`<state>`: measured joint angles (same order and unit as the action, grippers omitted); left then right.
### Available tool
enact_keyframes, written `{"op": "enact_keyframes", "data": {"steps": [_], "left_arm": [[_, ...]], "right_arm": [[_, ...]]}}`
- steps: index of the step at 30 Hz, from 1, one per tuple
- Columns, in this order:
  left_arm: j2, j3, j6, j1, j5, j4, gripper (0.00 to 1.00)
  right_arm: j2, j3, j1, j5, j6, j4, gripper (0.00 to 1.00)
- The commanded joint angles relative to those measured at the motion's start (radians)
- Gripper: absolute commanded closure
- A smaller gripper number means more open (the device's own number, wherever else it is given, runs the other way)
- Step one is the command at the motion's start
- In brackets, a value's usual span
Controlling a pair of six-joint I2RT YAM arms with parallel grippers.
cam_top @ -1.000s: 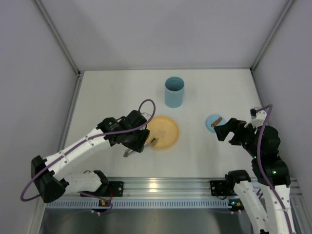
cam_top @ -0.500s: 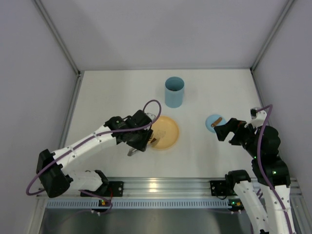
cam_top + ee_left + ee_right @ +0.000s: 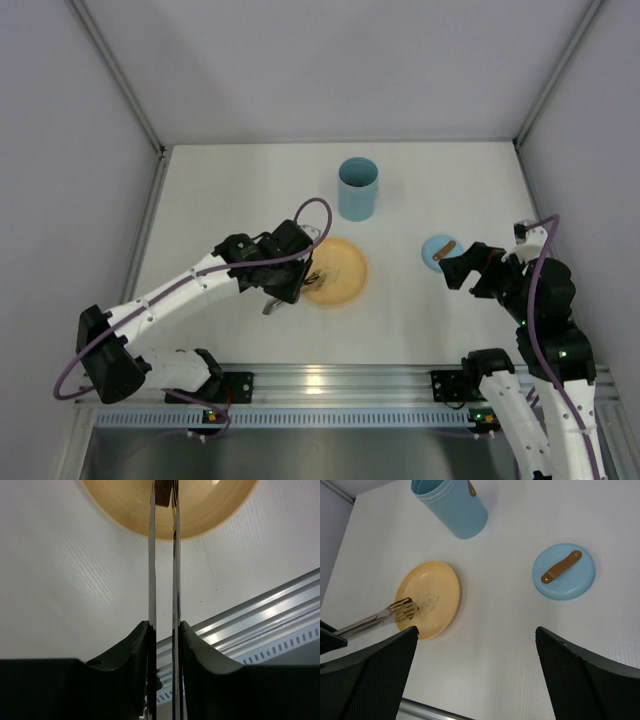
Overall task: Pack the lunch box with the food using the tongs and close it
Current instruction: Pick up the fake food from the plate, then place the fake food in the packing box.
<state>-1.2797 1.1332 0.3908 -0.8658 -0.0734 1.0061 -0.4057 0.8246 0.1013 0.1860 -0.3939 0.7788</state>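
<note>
Next I need to raise my left gripper outward from the plate (image 3: 345,270), carrying the tong tips over the lunch box's opening (image 3: 358,172) to release, since they pinch brown food.
My left gripper (image 3: 164,630) is shut on the silver tongs (image 3: 152,570), its fingers squeezing the two thin arms nearly parallel. The tong tips pinch a dark brown piece of food (image 3: 162,492) over the yellow-orange plate (image 3: 125,505). From above, the left gripper (image 3: 285,283) sits at the plate's (image 3: 345,270) left edge. The light-blue lunch box (image 3: 358,188) stands upright and open behind the plate. My right gripper (image 3: 455,268) is open and holds nothing, next to the flat blue lid (image 3: 438,250). The right wrist view shows the tongs (image 3: 380,620), plate (image 3: 435,590), lunch box (image 3: 452,505) and right gripper (image 3: 476,628).
The blue lid (image 3: 564,571) with its brown tab lies flat on the white table to the right of the plate. Grey walls close in the left, right and back sides. An aluminium rail (image 3: 330,385) runs along the near edge.
The left gripper has closed further, squeezing the tongs' arms together on the dark piece. It has also shifted slightly right toward the plate. The right arm has not moved.
</note>
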Motion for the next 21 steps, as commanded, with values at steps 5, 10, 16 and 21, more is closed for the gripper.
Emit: {"op": "enact_keyframes", "data": {"steps": [5, 10, 16, 21], "left_arm": [[-0.064, 0.293, 0.000, -0.004, -0.078, 0.017, 0.74], [-0.190, 0.508, -0.010, -0.001, -0.143, 0.012, 0.72], [-0.369, 0.781, -0.027, 0.008, -0.196, -0.003, 0.72], [-0.493, 0.910, -0.038, 0.027, -0.246, -0.040, 0.71]], "right_arm": [[0.004, 0.005, -0.012, 0.006, -0.003, -0.016, 0.01], [-0.002, 0.016, -0.014, 0.006, 0.000, -0.012, 0.01], [-0.012, 0.034, -0.014, -0.005, 0.009, 0.002, 0.01], [-0.021, 0.039, -0.014, -0.017, 0.018, 0.014, 0.00]]}}
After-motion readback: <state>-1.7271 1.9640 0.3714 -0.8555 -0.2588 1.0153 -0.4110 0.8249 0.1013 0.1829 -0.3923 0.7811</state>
